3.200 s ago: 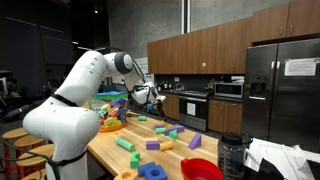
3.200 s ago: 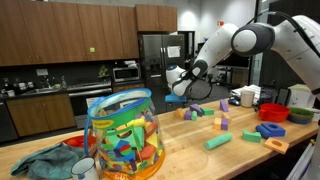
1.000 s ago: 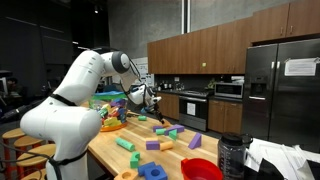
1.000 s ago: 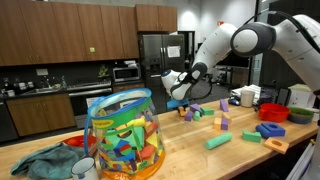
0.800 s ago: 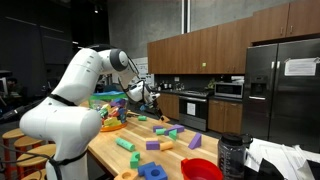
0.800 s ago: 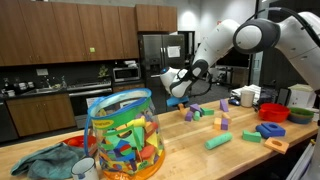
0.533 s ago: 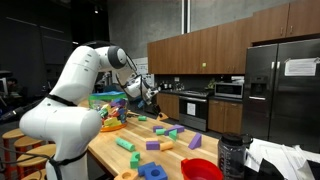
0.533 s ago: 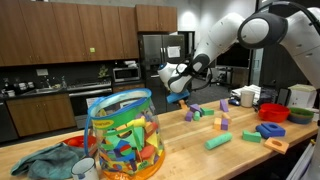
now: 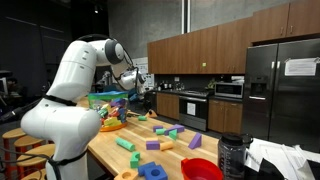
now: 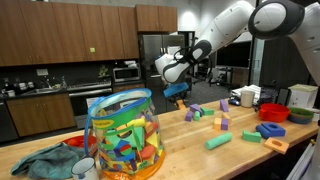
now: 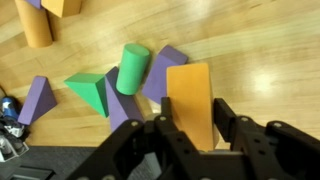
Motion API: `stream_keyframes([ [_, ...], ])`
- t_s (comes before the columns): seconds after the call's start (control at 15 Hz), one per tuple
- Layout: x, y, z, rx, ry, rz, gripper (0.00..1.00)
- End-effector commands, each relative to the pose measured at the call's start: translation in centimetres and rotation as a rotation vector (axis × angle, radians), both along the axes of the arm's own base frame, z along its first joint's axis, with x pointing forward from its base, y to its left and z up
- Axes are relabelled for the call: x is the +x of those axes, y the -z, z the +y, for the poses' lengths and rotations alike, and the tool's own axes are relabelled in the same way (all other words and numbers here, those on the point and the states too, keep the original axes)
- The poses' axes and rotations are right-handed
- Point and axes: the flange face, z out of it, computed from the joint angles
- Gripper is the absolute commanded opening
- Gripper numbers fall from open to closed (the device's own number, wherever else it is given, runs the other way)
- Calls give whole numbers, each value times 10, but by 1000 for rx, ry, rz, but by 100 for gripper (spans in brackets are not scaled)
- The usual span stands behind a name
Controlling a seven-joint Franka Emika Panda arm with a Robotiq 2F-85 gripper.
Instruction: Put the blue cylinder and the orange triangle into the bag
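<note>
I should lift my gripper higher next, carry the orange triangle across over the bag's open top (image 10: pixel 119 101) and let go of it, because the bag (image 10: pixel 122 135) opens at its tall upper rim.
My gripper (image 11: pixel 190 125) is shut on the orange triangle (image 11: pixel 190 98), a flat orange block pinched between both fingers. In both exterior views the gripper (image 10: pixel 172 78) (image 9: pixel 140 92) hangs high above the wooden table (image 10: pixel 190 145) with the orange triangle (image 10: pixel 178 92) under it. The see-through bag (image 10: pixel 122 135) full of coloured blocks (image 9: pixel 108 102) stands at the near end, left of and below the gripper; its other view shows it behind the arm. A blue square block with a round hole (image 10: pixel 270 130) lies at the right in the second exterior view, up against another blue block.
Below the gripper lie a green cylinder (image 11: pixel 132 68), a green wedge (image 11: pixel 88 92) and purple blocks (image 11: pixel 38 100). More blocks are scattered along the table (image 9: pixel 160 140). A red bowl (image 10: pixel 273 112), a white mug (image 10: pixel 248 97) and a crumpled cloth (image 10: pixel 45 160) also sit there.
The arm has lifted and swung toward the bag, carrying the orange triangle higher above the table. The grip has gone from open to shut.
</note>
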Motion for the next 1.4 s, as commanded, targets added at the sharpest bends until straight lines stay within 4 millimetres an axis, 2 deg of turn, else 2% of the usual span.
stream_keyframes([
  [0.0, -19, -32, 9, 150, -38, -12, 20],
  [0.2, -22, -58, 21, 225, -69, -92, 20],
  [0.6, -38, -105, 42, 194, -179, -215, 20],
  [1.0, -59, -129, 57, 98, -274, -253, 20],
  [1.33, -77, -138, 75, 63, -353, -291, 20],
])
